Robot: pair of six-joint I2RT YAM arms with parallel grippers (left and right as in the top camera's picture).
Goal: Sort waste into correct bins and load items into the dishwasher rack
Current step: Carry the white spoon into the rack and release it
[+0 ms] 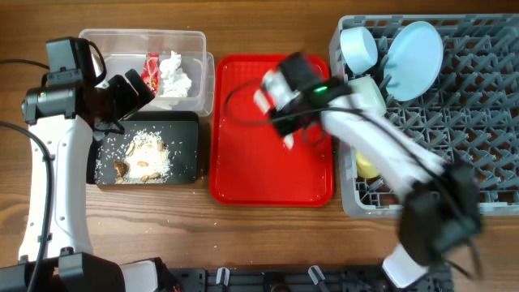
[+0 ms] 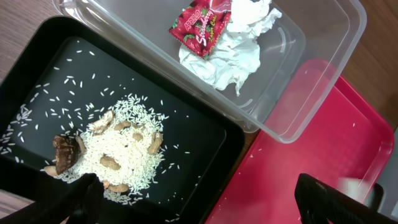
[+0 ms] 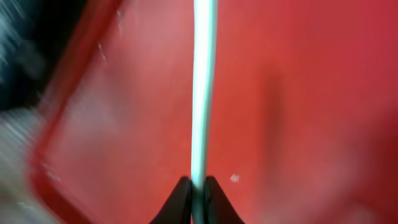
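I should next carry the utensil in my right gripper over the rack's empty wires by the mint bowl, to the gripper's right in the overhead view, and release it.
My right gripper [image 1: 285, 130] is shut on a thin white plastic utensil [image 3: 203, 87], held above the red serving tray [image 1: 243, 178]; I cannot tell fork from spoon. My left gripper [image 2: 199, 205] is open and empty over the edge of the black tray [image 1: 186, 138], which holds rice and brown food scraps [image 2: 121, 149]. The clear tub [image 1: 195, 49] holds the red wrapper [image 2: 200, 18] and white tissue [image 2: 230, 50]. The grey rack [image 1: 478, 122] holds the blue plate [image 1: 415, 49], blue bowl [image 1: 359, 47], mint bowl [image 1: 369, 93] and yellow cup [image 1: 366, 166].
The red serving tray lies between the bins and the rack, with a few stray rice grains on it [image 2: 348, 124]. A black cable [image 1: 235, 93] loops over the tray's top. The right arm reaches across the rack's left side.
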